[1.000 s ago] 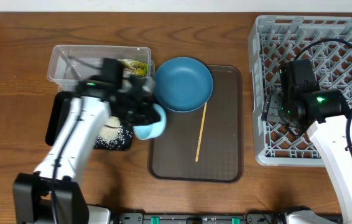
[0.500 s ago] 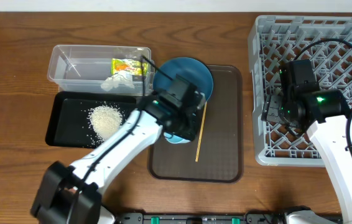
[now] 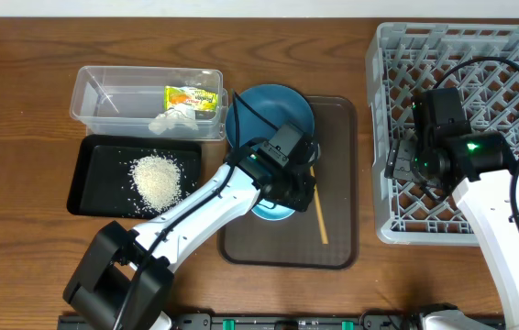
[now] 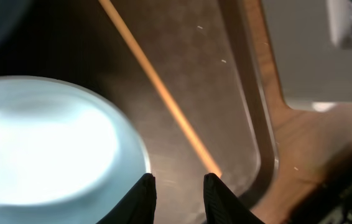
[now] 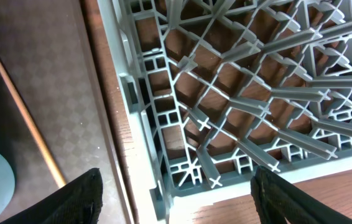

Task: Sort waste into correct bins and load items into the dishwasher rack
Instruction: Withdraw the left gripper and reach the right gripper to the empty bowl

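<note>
The small pale bowl sits on the tray, so my empty right gripper must leave the rack [image 3: 480, 55], pass the yellow stick and lower onto the bowl's stick-side rim.
My left gripper [image 3: 289, 196] [image 4: 179, 196] hangs low over the brown tray [image 3: 335, 137], its jaws a little apart with only tray surface between them: open. A small pale bowl [image 3: 274, 213] [image 4: 45, 137] sits on the tray just beside the left finger. The thin yellow stick [image 3: 318, 207] [image 4: 157, 81] lies slanted to the right of it. The dark blue bowl [image 3: 269, 115] rests at the tray's back. My right gripper [image 3: 404, 167] [image 5: 179, 202] is wide open and empty above the left edge of the grey dishwasher rack [image 3: 480, 55] [image 5: 226, 93].
The clear tub [image 3: 104, 96] at back left holds the yellow-green wrapper [image 3: 192, 96] and white tissue [image 3: 172, 121]. In front of it, the black tray [image 3: 94, 188] carries a heap of rice [image 3: 156, 179]. My left arm stretches across the tray's left half.
My left arm swung right from the black tray to the brown tray with the pale bowl, then its jaws parted beside the bowl. The yellow stick was pushed right and turned. The right arm stayed still.
</note>
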